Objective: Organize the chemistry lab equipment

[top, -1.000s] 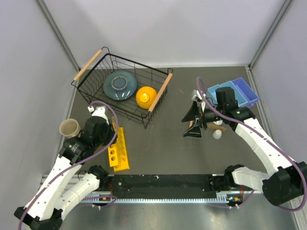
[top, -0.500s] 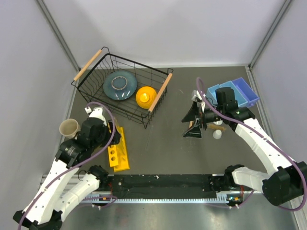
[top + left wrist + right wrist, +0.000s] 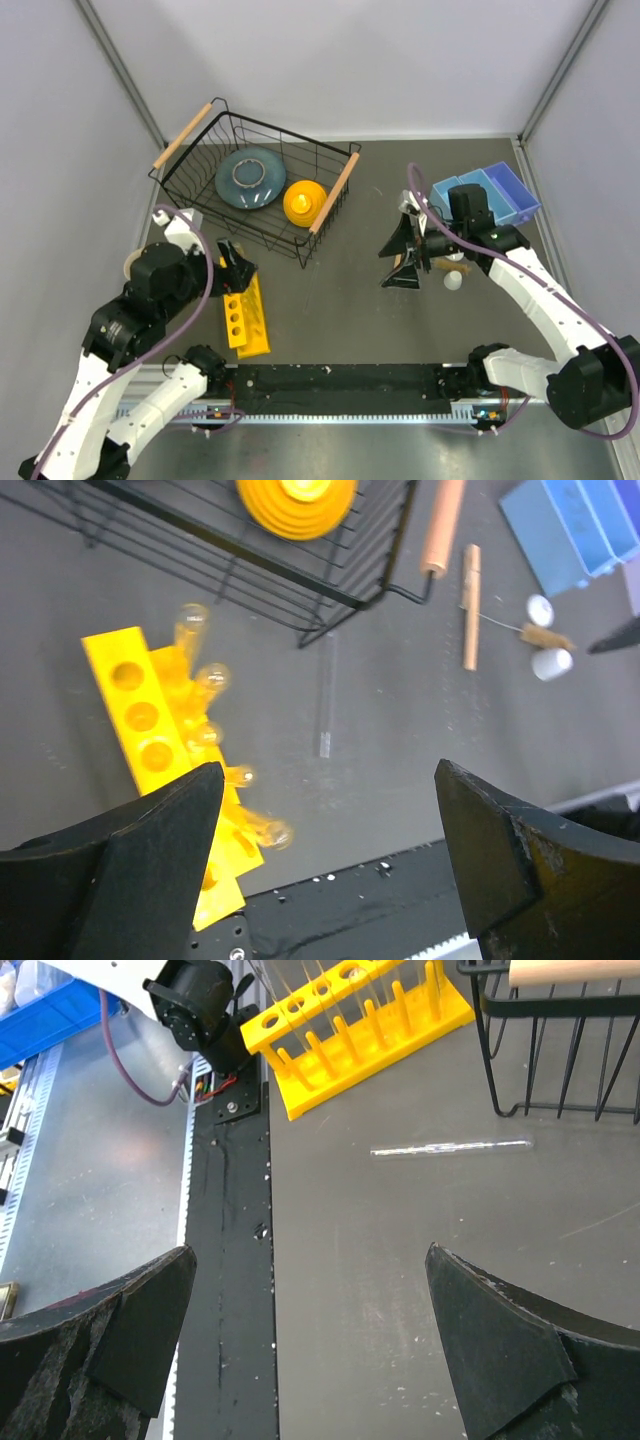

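Observation:
My left gripper will next move down and to the right in the top view, onto the near end of the glass tube on the table. The tube's near end is below my gripper, clear of the basket.
A slim clear glass tube (image 3: 326, 695) lies flat on the dark table, in front of the basket corner; the right wrist view shows this glass tube (image 3: 450, 1147) too. A pale wooden stick (image 3: 471, 605), a small brown brush (image 3: 545, 637) and two white round pieces (image 3: 540, 610) (image 3: 552, 663) lie further right. The yellow rack (image 3: 150, 715) holds several glass tubes. My left gripper (image 3: 233, 264) (image 3: 330, 770) hovers open and empty beside the rack (image 3: 247, 315). My right gripper (image 3: 392, 258) (image 3: 308, 1252) is open and empty, above the stick and brush.
A black wire basket (image 3: 330, 165) with wooden handles holds a blue-grey plate (image 3: 250, 178) and a yellow dome (image 3: 305, 202) at the back left. A blue bin (image 3: 505, 190) stands at the back right. The black rail (image 3: 340, 380) runs along the near edge.
My left gripper has opened wide and the left arm has moved up, away from the rack's top. The right arm has not moved.

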`<state>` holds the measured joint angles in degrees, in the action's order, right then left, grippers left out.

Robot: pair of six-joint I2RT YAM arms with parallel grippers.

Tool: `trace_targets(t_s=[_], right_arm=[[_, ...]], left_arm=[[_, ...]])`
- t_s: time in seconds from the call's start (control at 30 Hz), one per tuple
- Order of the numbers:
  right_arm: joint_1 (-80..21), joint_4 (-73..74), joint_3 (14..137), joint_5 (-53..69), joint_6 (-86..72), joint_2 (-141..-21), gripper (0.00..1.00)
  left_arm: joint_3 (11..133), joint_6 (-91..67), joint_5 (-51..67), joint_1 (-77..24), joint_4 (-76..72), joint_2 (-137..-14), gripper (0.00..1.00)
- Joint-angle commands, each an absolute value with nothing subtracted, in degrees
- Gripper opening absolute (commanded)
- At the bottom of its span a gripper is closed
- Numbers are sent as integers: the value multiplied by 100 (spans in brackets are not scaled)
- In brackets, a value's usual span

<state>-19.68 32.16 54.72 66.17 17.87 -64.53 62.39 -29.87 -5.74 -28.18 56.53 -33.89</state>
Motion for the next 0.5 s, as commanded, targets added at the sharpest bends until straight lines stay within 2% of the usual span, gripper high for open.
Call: trace_targets(t_s=[0.0,0.1,0.33,0.47], right_arm=[[-1916,2927,5397,6768,1802,-6416,99],[-1925,2848,5344,6689,1740,-6407,99],[-1916,2497,5195,6258,1381,-6381,99],[-1907,2233,5107,5986,1090,-6381,99]], left_arm=[[6451,-2979,543,-2804,5081,-3874,92],[6425,-3014,844,-3109,4843,-4191,92],[6172,-3260,-553,-4753,4632,-5035,89],[5653,-3436,-992,-5018,4220,-5387,79]])
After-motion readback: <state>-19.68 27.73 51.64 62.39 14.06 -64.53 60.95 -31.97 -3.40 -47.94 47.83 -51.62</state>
